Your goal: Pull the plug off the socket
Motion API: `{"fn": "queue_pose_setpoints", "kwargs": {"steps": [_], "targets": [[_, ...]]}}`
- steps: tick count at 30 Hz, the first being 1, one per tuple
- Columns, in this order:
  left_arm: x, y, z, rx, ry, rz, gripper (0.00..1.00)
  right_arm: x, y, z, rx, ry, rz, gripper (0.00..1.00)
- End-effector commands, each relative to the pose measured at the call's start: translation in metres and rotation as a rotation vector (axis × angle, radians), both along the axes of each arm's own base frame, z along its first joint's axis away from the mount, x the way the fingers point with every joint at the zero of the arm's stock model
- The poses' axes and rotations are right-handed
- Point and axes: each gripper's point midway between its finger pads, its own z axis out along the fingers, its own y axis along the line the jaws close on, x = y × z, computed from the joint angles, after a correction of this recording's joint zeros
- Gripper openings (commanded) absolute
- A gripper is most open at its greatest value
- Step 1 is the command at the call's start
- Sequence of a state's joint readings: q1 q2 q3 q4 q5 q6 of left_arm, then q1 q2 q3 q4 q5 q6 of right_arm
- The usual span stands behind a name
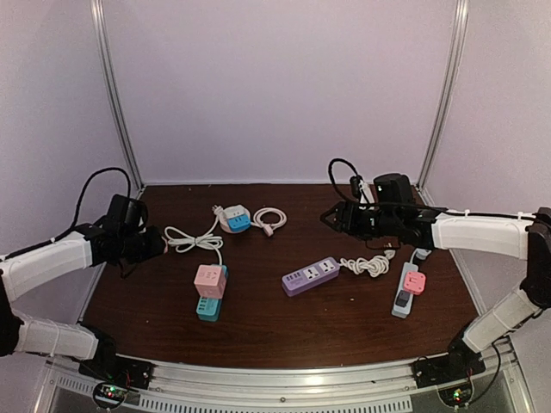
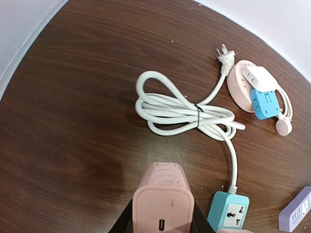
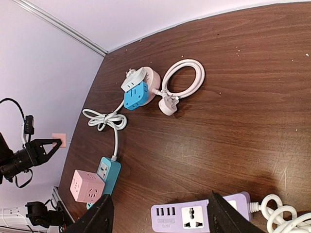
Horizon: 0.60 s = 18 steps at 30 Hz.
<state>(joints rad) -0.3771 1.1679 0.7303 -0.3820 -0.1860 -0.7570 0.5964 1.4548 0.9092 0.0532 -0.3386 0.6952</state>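
The left gripper brings the small pink plug down next onto the bare tabletop below it, away from the teal socket strip [image 1: 209, 303], and releases the plug there.
My left gripper [image 2: 163, 224] is shut on a small pink plug [image 2: 163, 196] with a USB port on its face, held in the air above the table's left side. From the right wrist view the left gripper [image 3: 48, 146] shows at the far left with the pink plug [image 3: 59, 140] at its tip. The teal socket strip [image 1: 209, 303] lies at centre left with a pink cube adapter [image 1: 210, 280] on it; one free socket of the teal strip [image 2: 228, 209] shows just right of the plug. My right gripper [image 1: 331, 217] is open and empty above the purple strip [image 3: 194, 216].
A round pink socket [image 1: 234, 218] with white and blue adapters sits at the back, a coiled white cable [image 1: 269, 219] beside it. The teal strip's bundled cord [image 1: 191, 241] lies left. A grey strip with a pink adapter [image 1: 409, 288] lies at right.
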Motion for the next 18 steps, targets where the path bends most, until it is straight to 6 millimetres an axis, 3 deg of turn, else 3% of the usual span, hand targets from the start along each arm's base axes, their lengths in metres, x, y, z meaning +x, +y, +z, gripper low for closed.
{"fn": "queue_pose_setpoints", "kwargs": {"steps": [1, 8, 18], "targets": [[0.004, 0.013, 0.0, -0.225, -0.092, 0.071, 0.13, 0.0, 0.002, 0.015, -0.013, -0.036, 0.015, 0.68], [0.001, 0.036, -0.034, -0.404, -0.094, 0.125, 0.13, -0.003, 0.004, 0.015, -0.025, -0.015, 0.034, 0.69], [-0.008, 0.036, -0.071, -0.497, -0.037, 0.132, 0.15, -0.008, 0.001, 0.006, -0.014, 0.004, 0.026, 0.7]]}}
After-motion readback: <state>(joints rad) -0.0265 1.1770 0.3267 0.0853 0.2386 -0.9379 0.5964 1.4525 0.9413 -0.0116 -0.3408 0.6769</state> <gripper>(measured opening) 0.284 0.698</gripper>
